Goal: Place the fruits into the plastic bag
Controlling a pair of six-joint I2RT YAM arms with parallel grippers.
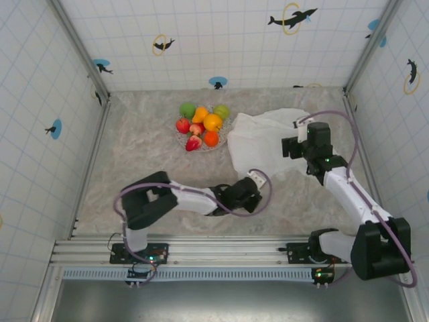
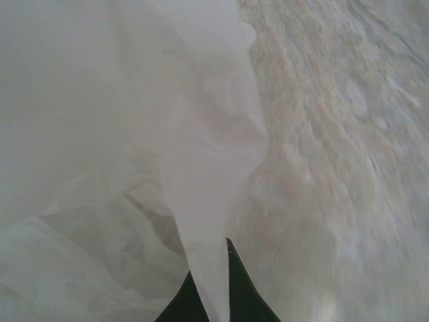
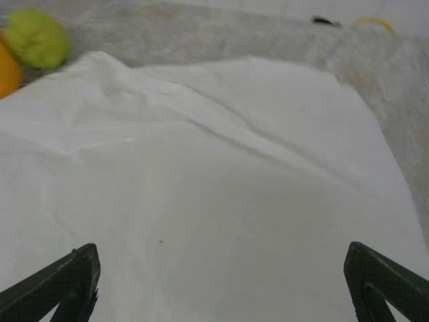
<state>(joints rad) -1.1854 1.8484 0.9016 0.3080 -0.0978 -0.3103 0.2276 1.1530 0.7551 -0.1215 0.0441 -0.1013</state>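
I will lift the fold in my left gripper next and carry it away from my base to the bag's side by the fruits, then release it.
Several toy fruits [image 1: 201, 126], green, orange, yellow and red, lie piled at the back middle of the table. In the right wrist view a green fruit [image 3: 39, 39] and part of an orange one [image 3: 7, 70] sit at the top left. The white plastic bag [image 1: 265, 144] lies crumpled to the right of the pile. My left gripper [image 1: 253, 180] is at the bag's near edge, and its black fingers [image 2: 247, 292] are shut on a fold of the bag [image 2: 201, 201]. My right gripper [image 1: 291, 144] hovers at the bag's right side, open wide [image 3: 221, 282] over the smooth bag surface [image 3: 221, 168].
The fruits rest on a round clear plate [image 1: 179, 139]. Tiled walls with metal corner posts [image 1: 100, 87] close in the marbled table [image 1: 134, 154] on three sides. Bare table lies left of the bag and along the near edge.
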